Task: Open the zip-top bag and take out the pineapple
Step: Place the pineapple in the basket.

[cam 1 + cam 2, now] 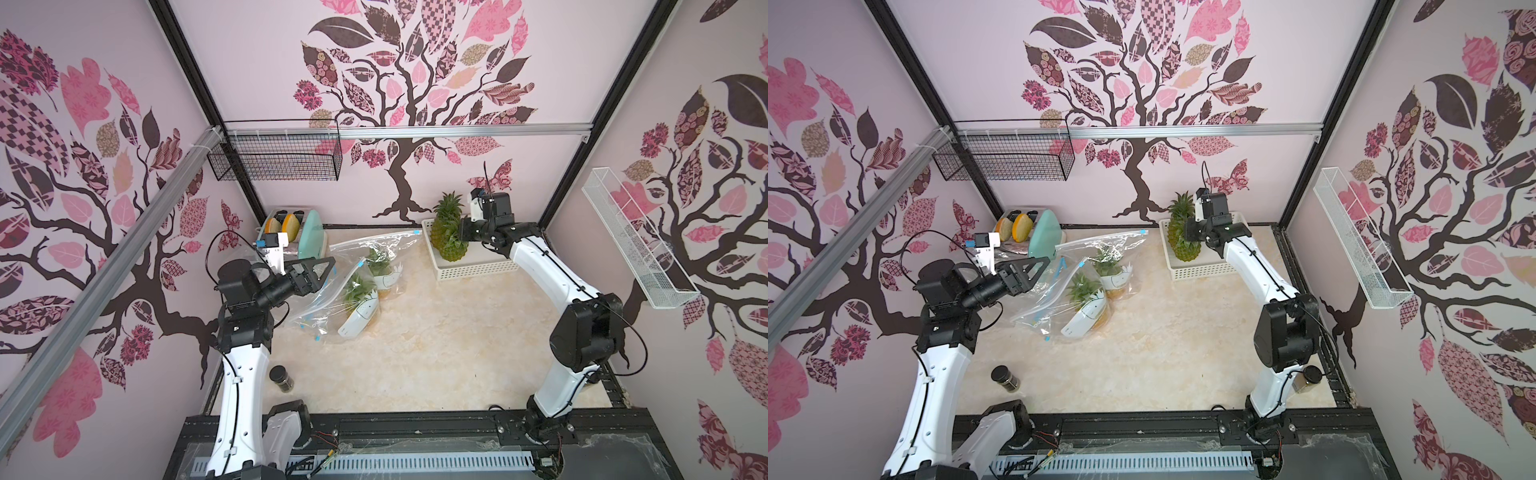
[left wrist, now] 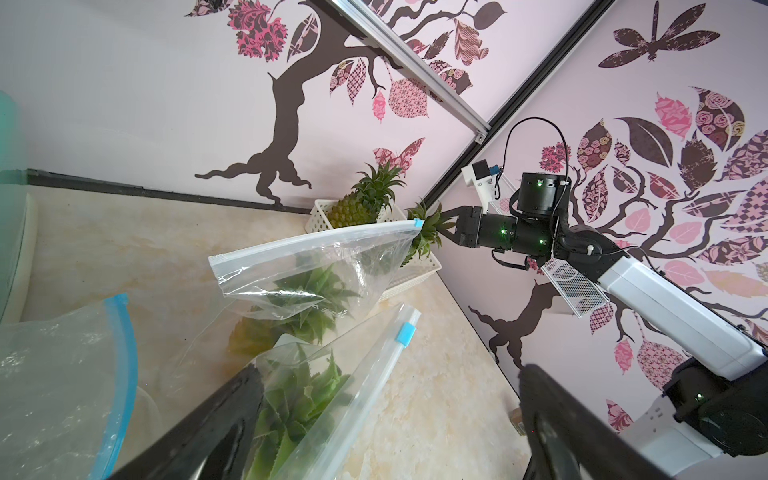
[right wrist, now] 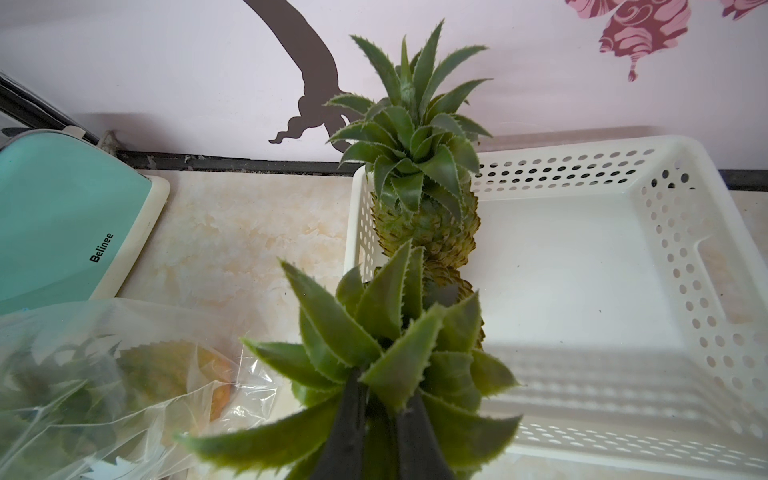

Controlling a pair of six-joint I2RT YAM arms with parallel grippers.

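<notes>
My right gripper moves down toward the basket's near corner by the bags next and releases the pineapple's top there, since the second pineapple occupies the space behind.
My right gripper (image 1: 464, 235) (image 3: 382, 401) is shut on the green crown leaves of a pineapple (image 1: 452, 248) (image 3: 374, 332), holding it at the left side of a white perforated basket (image 1: 478, 266) (image 3: 582, 270). I cannot tell if its base touches the basket floor. A second pineapple (image 1: 446, 210) (image 3: 419, 187) stands in the basket behind it. Two clear zip-top bags (image 1: 361, 297) (image 1: 382, 259), each with a pineapple inside, lie mid-table; the nearer bag's blue slider (image 2: 407, 334) shows in the left wrist view. My left gripper (image 1: 322, 270) (image 2: 388, 370) hovers open over their left side, holding nothing.
An empty clear bag with a blue rim (image 2: 62, 374) lies under my left arm. A mint toaster (image 1: 309, 239) with bread stands at the back left. A dark spice jar (image 1: 281, 379) sits near the left arm's base. A black wire basket (image 1: 274, 156) and a white wire shelf (image 1: 636, 241) hang on the walls.
</notes>
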